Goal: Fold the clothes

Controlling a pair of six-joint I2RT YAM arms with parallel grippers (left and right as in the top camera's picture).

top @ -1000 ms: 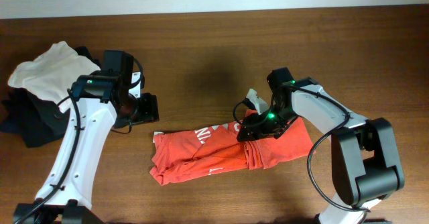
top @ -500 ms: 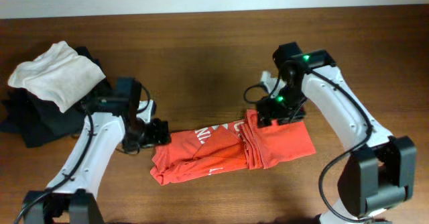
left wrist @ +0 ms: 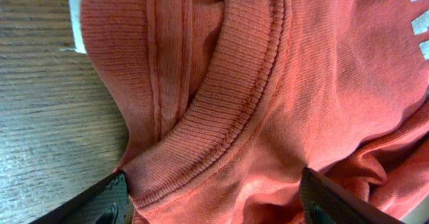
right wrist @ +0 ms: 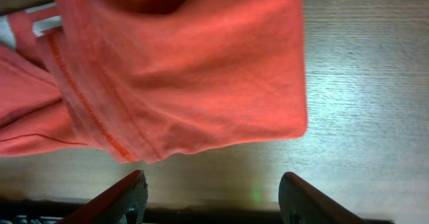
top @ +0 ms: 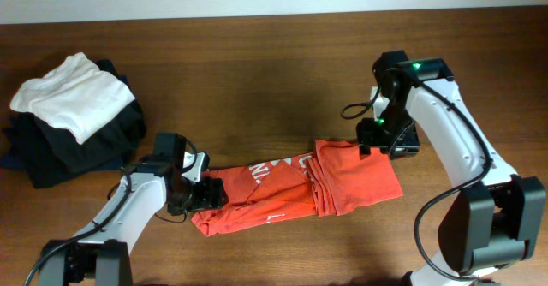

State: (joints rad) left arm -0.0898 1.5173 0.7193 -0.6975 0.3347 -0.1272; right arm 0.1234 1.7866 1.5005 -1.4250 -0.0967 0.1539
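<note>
My open fingers are around the ribbed collar's fold, so my left gripper should next shift along the shirt toward the white lettering and close on that fold.
The red-orange T-shirt [top: 300, 192] lies bunched in a long strip on the wooden table, white lettering showing near its middle. My left gripper [top: 199, 193] is open at the shirt's left end, its jaws either side of the ribbed collar [left wrist: 228, 96] in the left wrist view. A bit of the white neck tag [left wrist: 76, 23] shows there. My right gripper [top: 387, 140] is open and empty, just beyond the shirt's upper right corner. In the right wrist view the shirt's edge [right wrist: 188, 83] lies ahead of the open jaws [right wrist: 211, 197], with bare table between them.
A pile of folded garments, white [top: 77, 98] on top of black [top: 51, 149], sits at the table's left side. Bare wooden table [top: 257, 72] lies behind the shirt. A white wall edge runs along the far side.
My left gripper has come down and right to the shirt's left end. My right gripper has let go of the shirt and drawn back to the upper right.
</note>
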